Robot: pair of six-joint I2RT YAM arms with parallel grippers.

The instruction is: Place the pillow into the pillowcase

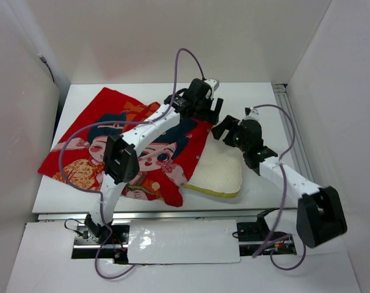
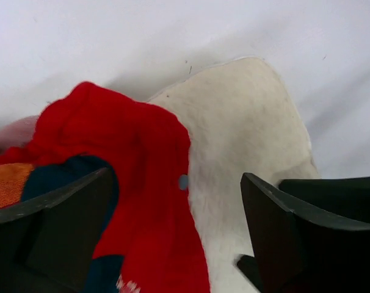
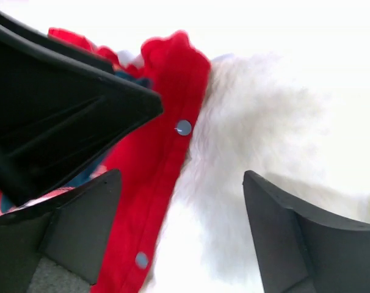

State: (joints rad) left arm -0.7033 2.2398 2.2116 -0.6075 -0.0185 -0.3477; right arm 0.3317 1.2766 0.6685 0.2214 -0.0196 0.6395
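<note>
My left gripper comes back onto the red fold of fabric next, since the pillow's near edge lies bare there beside the pillowcase's slack near corner (image 1: 172, 196).
The red pillowcase (image 1: 90, 113) with cartoon figures lies spread on the left and middle of the table. The cream pillow (image 1: 221, 171) lies at its right edge, its left part covered by the red fabric. My left gripper (image 1: 210, 113) is open over the case's far right corner. In the left wrist view the gripper (image 2: 176, 210) straddles the red hem (image 2: 142, 183) and the pillow (image 2: 246, 122). My right gripper (image 1: 224, 129) is open just beside it. In the right wrist view that gripper (image 3: 182, 213) hangs over the snap-buttoned hem (image 3: 166, 159) and pillow (image 3: 258, 140). Neither holds anything.
The white table (image 1: 264, 104) is boxed in by white walls at the back and both sides. A metal rail (image 1: 293, 131) runs along its right edge. The left gripper's body (image 3: 50, 104) fills the upper left of the right wrist view, close to my right fingers.
</note>
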